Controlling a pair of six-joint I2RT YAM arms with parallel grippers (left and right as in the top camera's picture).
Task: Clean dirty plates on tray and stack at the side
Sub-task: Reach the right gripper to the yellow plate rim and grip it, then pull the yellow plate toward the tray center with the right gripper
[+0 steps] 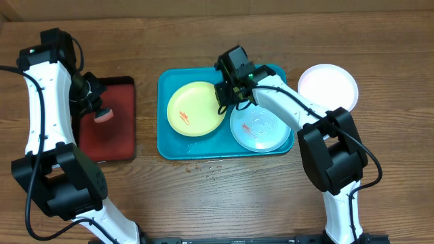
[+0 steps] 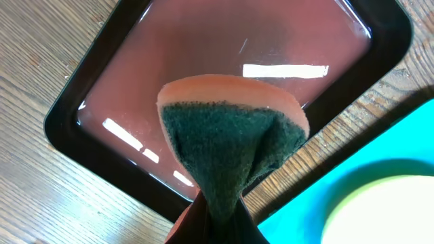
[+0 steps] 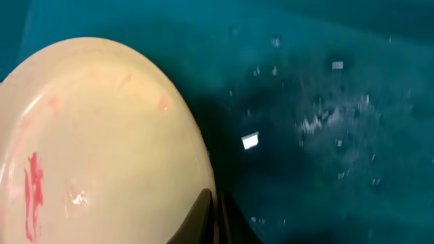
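Note:
Next, my left gripper brings the sponge (image 2: 230,135) down onto the red tray's bottom and releases it there, since the tray's bottom lies open beneath the sponge.
The teal tray (image 1: 165,146) holds the yellow-green plate (image 1: 195,108) on its left and the pale mint plate (image 1: 261,129) on its right. Both carry small red-orange smears. The white plate (image 1: 328,86) lies on the table to the right of the tray. My right gripper (image 1: 227,102) is shut on the yellow-green plate's right rim. The right wrist view shows its fingers (image 3: 213,217) pinching that rim (image 3: 102,135) over the tray floor (image 3: 325,102). My left gripper (image 1: 100,112) is shut on a sponge (image 2: 230,135), held green side to the camera above the red tray.
A smaller black-rimmed red tray (image 1: 112,139) sits left of the teal tray, with a narrow strip of wooden table between them. In the left wrist view the red tray (image 2: 203,47) fills the middle, with the teal tray's corner (image 2: 380,156) at the lower right.

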